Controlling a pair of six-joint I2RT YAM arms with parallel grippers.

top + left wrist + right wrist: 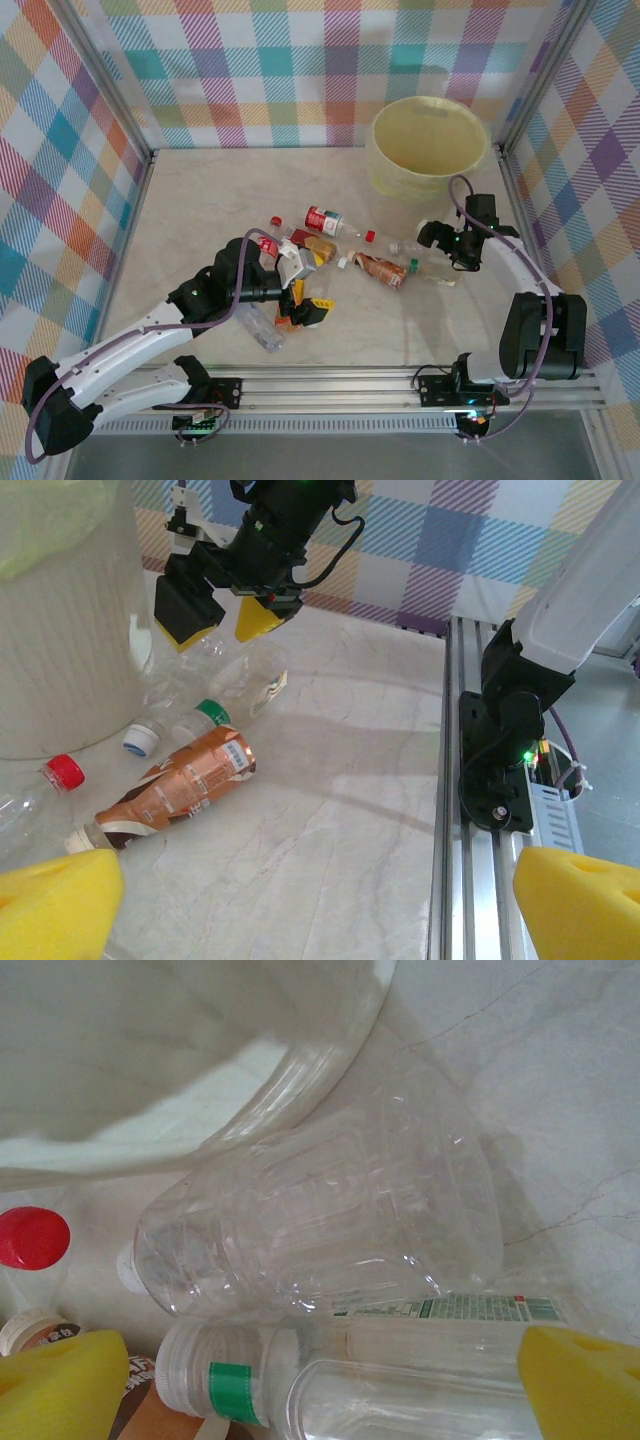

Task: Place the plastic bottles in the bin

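Observation:
The green-banded bottle's clear body (436, 270) (410, 1390) lies below and back from my right gripper, lengthwise between its fingers. I next need to move my gripper back, turn and lower it astride the bottle.
Several plastic bottles lie mid-table: a red-labelled one (325, 222), a brown-labelled one (385, 270) (175, 790), and clear ones (430, 268). The pale yellow bin (430, 145) stands at the back right. My left gripper (300, 292) (320, 910) is open over bare table, with the brown bottle off its left pad (55, 900). My right gripper (435, 238) (320, 1390) is open just above a clear bottle with a green-banded white cap (230, 1380). A second clear bottle (330, 1210) lies beyond it against the bin wall (150, 1050).
A crushed clear bottle (262, 328) lies near the left arm. A red cap (33, 1237) (64, 771) sits by the bin's foot. The aluminium rail (400, 385) (480, 880) runs along the near edge. Checked walls close in three sides.

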